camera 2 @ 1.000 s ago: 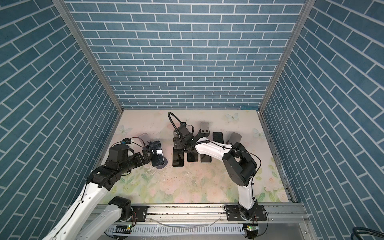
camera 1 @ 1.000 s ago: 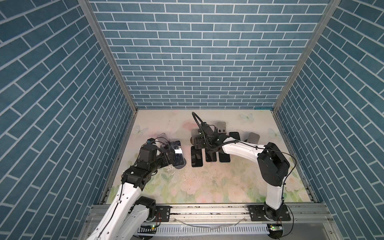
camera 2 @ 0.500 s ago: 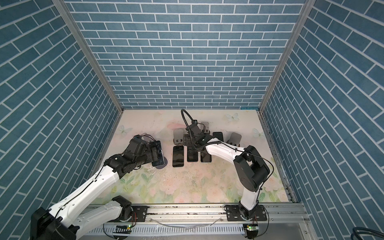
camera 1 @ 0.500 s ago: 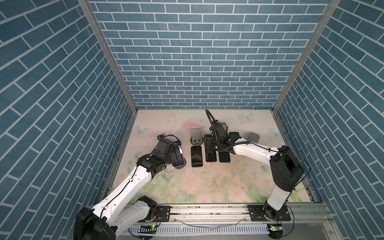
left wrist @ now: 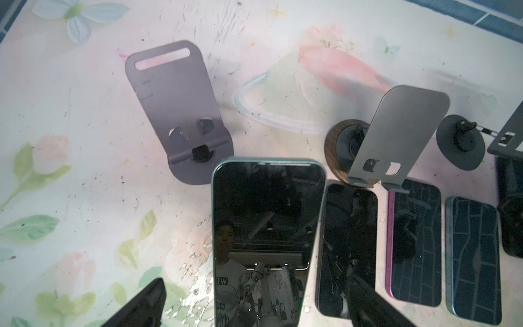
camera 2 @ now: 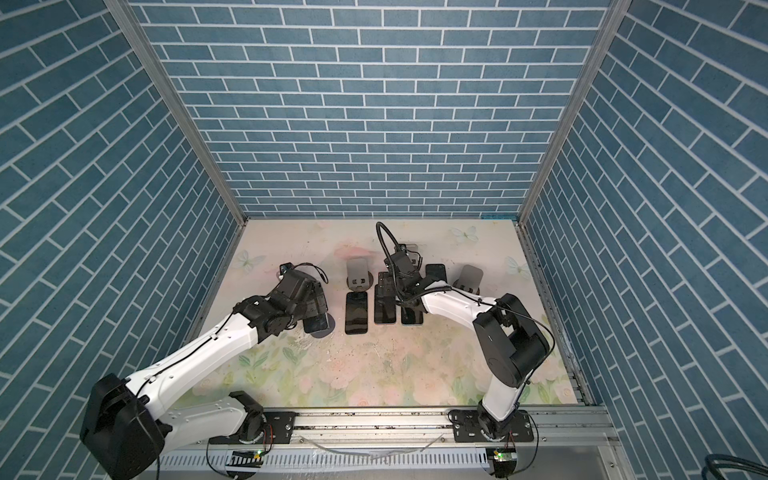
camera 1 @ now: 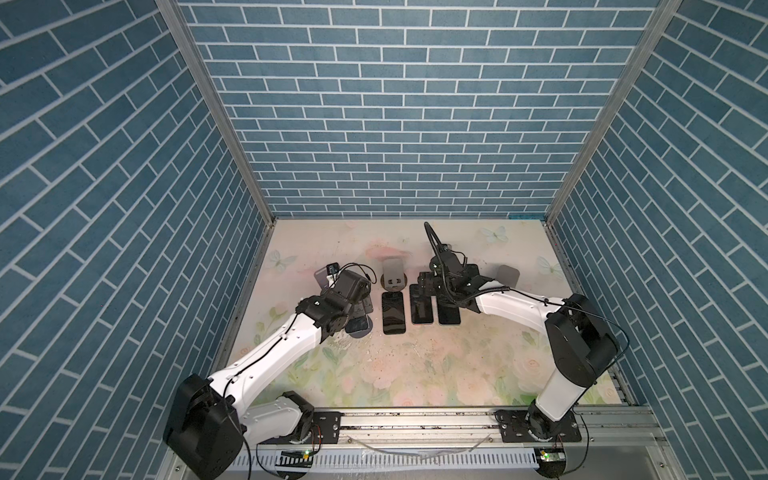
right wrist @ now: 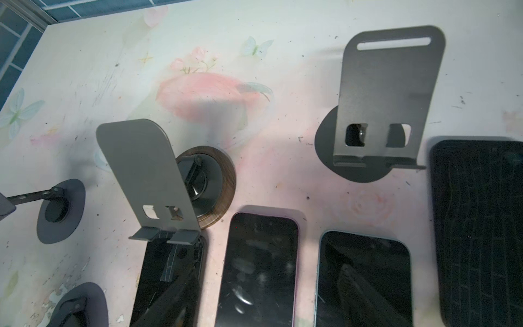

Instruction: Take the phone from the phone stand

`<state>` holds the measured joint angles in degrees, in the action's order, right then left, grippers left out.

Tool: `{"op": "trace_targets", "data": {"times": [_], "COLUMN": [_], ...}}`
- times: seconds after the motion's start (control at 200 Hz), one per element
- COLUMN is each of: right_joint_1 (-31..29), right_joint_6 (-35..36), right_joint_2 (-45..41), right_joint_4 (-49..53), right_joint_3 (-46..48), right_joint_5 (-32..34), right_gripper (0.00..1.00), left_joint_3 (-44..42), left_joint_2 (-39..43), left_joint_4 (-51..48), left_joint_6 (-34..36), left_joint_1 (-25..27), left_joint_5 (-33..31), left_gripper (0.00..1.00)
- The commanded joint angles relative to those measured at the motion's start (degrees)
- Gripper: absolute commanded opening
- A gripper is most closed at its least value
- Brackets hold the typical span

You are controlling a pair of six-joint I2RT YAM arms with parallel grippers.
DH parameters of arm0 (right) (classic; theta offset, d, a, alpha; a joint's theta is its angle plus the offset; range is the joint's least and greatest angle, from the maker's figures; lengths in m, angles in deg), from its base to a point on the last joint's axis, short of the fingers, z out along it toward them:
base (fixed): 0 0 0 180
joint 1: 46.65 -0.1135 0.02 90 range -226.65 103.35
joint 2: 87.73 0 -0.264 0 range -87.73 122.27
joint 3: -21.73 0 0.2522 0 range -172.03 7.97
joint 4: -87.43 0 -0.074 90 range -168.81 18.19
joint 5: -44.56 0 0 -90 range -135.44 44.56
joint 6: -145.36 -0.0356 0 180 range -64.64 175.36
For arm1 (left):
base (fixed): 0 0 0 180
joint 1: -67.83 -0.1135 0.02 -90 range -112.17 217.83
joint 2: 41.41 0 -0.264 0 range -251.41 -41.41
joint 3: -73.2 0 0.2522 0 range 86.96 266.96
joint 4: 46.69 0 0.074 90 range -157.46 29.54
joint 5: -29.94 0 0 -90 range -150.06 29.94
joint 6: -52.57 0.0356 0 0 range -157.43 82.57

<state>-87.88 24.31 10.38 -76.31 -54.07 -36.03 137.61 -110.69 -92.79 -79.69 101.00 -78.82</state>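
The green-rimmed phone's upper end is outward of and below the open fingers of my left gripper, so I will next move that gripper outward and down and close it around that end.
A dark-screened phone with a green rim leans upright on a phone stand, of which only the round base shows in both top views. My left gripper is open around it, one black finger on each side of the phone and apart from its edges. In a top view the left gripper hangs just above that phone. My right gripper is open over the phones lying flat, holding nothing. It hovers mid-table.
Three phones lie flat in a row: black, pink-rimmed, blue-rimmed. Another dark phone lies flat at the right. Empty grey stands sit behind them. Blue brick walls enclose the table.
My left arm has reached forward and right until the standing phone lies between its open fingers. The right gripper has shifted right along the row of flat phones.
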Motion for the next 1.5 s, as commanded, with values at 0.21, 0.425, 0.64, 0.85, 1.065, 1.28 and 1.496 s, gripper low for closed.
{"op": "trace_targets", "data": {"times": [0.21, 0.425, 0.64, 0.85, 1.065, 1.28, 1.496], "right_joint_1": [2.5, 3.9, 4.8, 5.3, 5.9, 6.1, 6.3], "right_joint_6": [0.6, 0.6, 0.2, 0.1, -0.1, -0.8, -1.0], "right_joint_2": [-3.6, -4.5, -4.3, -4.3, -4.2, -4.2, -4.1], "right_joint_4": [-2.8, -3.3, -3.8, -3.9, -3.6, -3.6, -3.3], "right_joint_3": [5.4, 7.2, 8.0, 8.4, 8.8, 8.9, 8.4], "right_joint_5": [-1.8, -2.2, -3.3, -3.8, -4.1, -4.6, -5.0], "right_gripper": [0.79, 0.79, 0.79, 0.79, 0.79, 0.79, 0.79], "left_joint_3": [4.0, 4.7, 5.5, 4.9, 4.5, 3.8, 2.9], "left_joint_2": [-6.1, -8.3, -10.7, -11.4, -12.3, -12.4, -12.5], "left_joint_4": [0.6, 1.5, 1.7, 2.8, 3.8, 4.4, 5.1], "left_joint_6": [-1.7, -2.0, -1.6, -1.4, -1.3, -1.2, -1.0], "left_joint_1": [0.4, 0.5, 0.5, 0.4, 0.4, 0.2, -0.4], "left_joint_5": [-3.9, -5.0, -5.2, -5.8, -6.3, -6.5, -5.8], "left_gripper": [1.0, 1.0, 1.0, 1.0, 0.99, 0.96, 0.91]}}
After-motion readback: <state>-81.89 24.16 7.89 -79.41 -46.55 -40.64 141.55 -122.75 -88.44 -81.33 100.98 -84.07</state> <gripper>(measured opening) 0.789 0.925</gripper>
